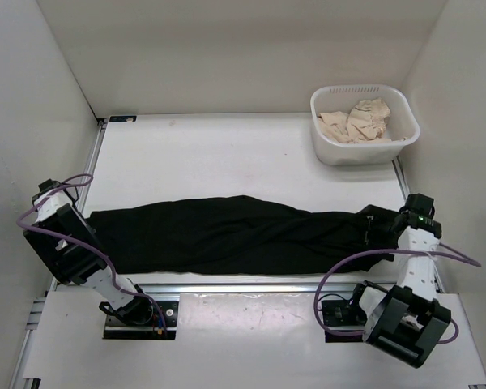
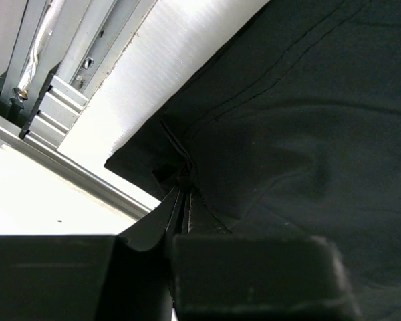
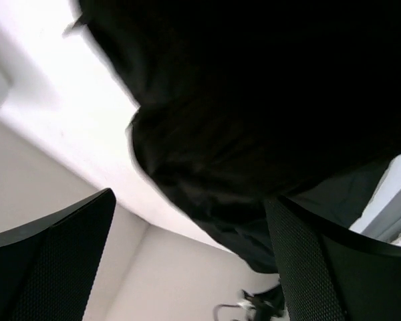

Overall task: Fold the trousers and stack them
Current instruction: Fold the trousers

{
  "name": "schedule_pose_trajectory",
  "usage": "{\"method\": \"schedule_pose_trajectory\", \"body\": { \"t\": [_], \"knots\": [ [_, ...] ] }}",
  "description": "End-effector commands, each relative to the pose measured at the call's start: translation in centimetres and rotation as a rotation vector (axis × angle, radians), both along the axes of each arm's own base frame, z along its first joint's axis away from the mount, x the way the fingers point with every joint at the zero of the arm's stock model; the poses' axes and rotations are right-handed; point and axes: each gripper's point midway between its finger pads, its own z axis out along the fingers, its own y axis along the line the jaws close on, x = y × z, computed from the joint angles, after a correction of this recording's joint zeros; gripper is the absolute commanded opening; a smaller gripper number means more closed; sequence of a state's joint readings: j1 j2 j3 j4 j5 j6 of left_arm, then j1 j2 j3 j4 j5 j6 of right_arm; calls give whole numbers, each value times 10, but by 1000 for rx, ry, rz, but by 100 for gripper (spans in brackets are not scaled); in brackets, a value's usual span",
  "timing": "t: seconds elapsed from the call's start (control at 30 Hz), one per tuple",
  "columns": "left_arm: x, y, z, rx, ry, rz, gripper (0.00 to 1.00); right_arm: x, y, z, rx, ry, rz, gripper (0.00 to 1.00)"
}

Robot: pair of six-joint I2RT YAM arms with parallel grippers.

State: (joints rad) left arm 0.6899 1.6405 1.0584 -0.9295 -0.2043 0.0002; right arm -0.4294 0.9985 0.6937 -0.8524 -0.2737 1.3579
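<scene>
My right gripper needs to come down onto the far corner of the trousers' loose end, because my left gripper is already pinching the opposite end.
The black trousers [image 1: 227, 235] lie stretched lengthwise across the white table [image 1: 219, 154], from the left arm to the right arm. My left gripper [image 1: 89, 219] is at their left end. In the left wrist view it [image 2: 180, 195] is shut on a pinched fold of the trousers [image 2: 307, 134]. At the right end, my right gripper [image 1: 371, 225] hovers over the cloth. The right wrist view shows it [image 3: 190, 197] open, its fingers [image 3: 307, 254] wide apart, with the trousers [image 3: 254, 100] just beyond them and nothing held.
A white basket [image 1: 360, 152] with crumpled beige cloth [image 1: 356, 120] stands at the back right. White walls close in the table on three sides. An aluminium rail [image 1: 251, 288] runs along the near edge, also visible beside the left gripper [image 2: 53, 100].
</scene>
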Motion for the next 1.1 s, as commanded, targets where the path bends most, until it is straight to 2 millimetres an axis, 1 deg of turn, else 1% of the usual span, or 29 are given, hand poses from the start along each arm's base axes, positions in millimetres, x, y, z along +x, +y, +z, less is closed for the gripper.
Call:
{"method": "schedule_pose_trajectory", "body": {
  "t": [0.0,0.03,0.1,0.17,0.23,0.27,0.3,0.33,0.4,0.43,0.47,0.5,0.53,0.57,0.6,0.63,0.67,0.7,0.73,0.77,0.8,0.83,0.87,0.9,0.93,0.97,1.0,1.03,1.07],
  "knots": [
    [9,2,10,20,-70,0,14,5,-13,-8,33,13,-130,97],
    [9,2,10,20,-70,0,14,2,-19,-11,5,30,-142,97],
    [9,2,10,20,-70,0,14,2,-34,-13,-50,48,-159,98],
    [11,4,16,29,-80,-1,14,8,-45,-8,-100,48,-154,98],
    [15,7,20,41,-95,-1,14,7,-49,-13,-116,77,-152,98],
    [15,7,20,41,-95,-1,14,11,-55,-6,-146,61,-147,98],
    [15,7,20,41,-95,-1,14,10,-57,-12,-154,88,-142,98],
    [17,11,23,56,-96,1,14,10,-63,-11,-187,90,-145,98],
    [17,11,26,56,-96,1,14,4,-62,-22,-173,131,-135,95],
    [19,15,29,70,-100,2,14,0,-63,-26,-167,144,-144,93],
    [19,15,29,70,-100,2,14,0,-61,-30,-160,140,-142,89],
    [21,16,31,76,-107,2,14,-4,-57,-38,-143,153,-137,81],
    [19,15,31,71,-100,2,14,-4,-56,-41,-144,152,-137,72],
    [19,15,31,70,-100,2,14,-8,-55,-44,-138,163,-136,60],
    [19,19,34,77,-106,11,14,-12,-54,-51,-131,176,-143,34],
    [19,19,34,77,-107,11,14,-13,-52,-53,-126,172,-130,20],
    [19,19,34,77,-107,11,14,-11,-53,-53,-134,161,-121,0],
    [25,19,39,69,-127,8,14,5,-66,-40,-206,93,-70,0],
    [28,20,42,70,-142,6,14,6,-66,-40,-206,92,-69,0],
    [34,22,46,74,-162,4,14,17,-73,-33,-239,50,-51,0],
    [37,24,52,82,-172,3,14,30,-76,-23,-251,-4,-15,0],
    [43,27,53,74,-185,0,14,52,-84,-2,-293,-77,55,0],
    [57,36,68,100,-230,-3,14,65,-85,11,-306,-117,102,0],
    [62,40,73,107,-239,-4,14,92,-91,51,-359,-211,157,0],
    [67,42,74,95,-240,-6,14,104,-92,54,-390,-216,266,0],
    [81,52,90,118,-283,-11,14,116,-87,69,-421,-246,348,0],
    [86,56,97,125,-292,-11,14,121,-83,78,-431,-252,423,0],
    [88,57,98,112,-277,-10,14,140,-89,101,-514,-307,543,0],
    [93,59,105,112,-292,-13,14,145,-85,108,-535,-331,613,0]
  ]
}}
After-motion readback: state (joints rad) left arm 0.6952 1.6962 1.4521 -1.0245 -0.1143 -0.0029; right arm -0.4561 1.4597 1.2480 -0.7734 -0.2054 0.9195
